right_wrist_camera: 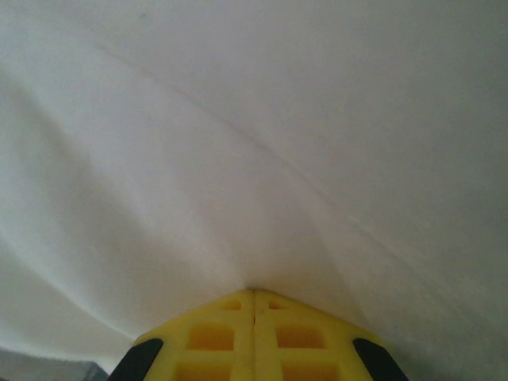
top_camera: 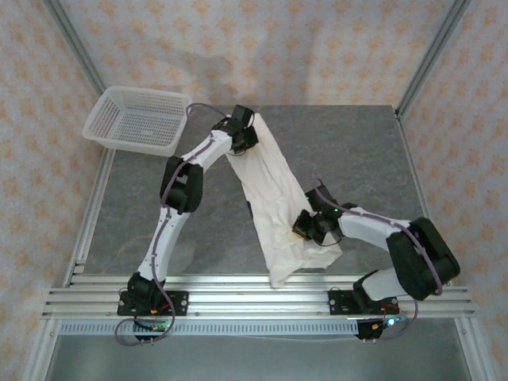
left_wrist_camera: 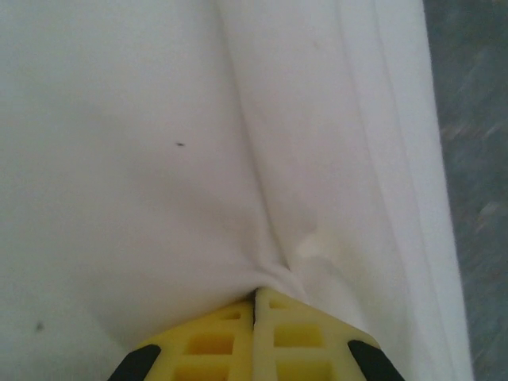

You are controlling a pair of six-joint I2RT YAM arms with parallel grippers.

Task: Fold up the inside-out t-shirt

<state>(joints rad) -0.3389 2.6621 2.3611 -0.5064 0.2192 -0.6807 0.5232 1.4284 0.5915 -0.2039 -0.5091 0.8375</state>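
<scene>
The shirt lies at an angle, its near end over the rails, so my left gripper should next pull its far end outward toward the table's far edge and release it.
The cream-white t-shirt (top_camera: pixel 266 186) stretches as a long wrinkled strip from the table's far middle down to the near edge, where its end hangs over the rails. My left gripper (top_camera: pixel 242 143) is shut on the shirt's far end; in the left wrist view its yellow fingers (left_wrist_camera: pixel 230 337) pinch a fold of the cloth (left_wrist_camera: pixel 159 159). My right gripper (top_camera: pixel 302 228) is shut on the shirt's right side near the front. In the right wrist view the yellow fingers (right_wrist_camera: pixel 226 337) meet on the cloth (right_wrist_camera: pixel 254 143).
A white mesh basket (top_camera: pixel 136 120) sits at the far left corner, partly over the table's edge. Grey tabletop (top_camera: pixel 349 151) lies open right of the shirt, and more grey tabletop lies to its left. Aluminium rails (top_camera: pixel 238 298) run along the near edge.
</scene>
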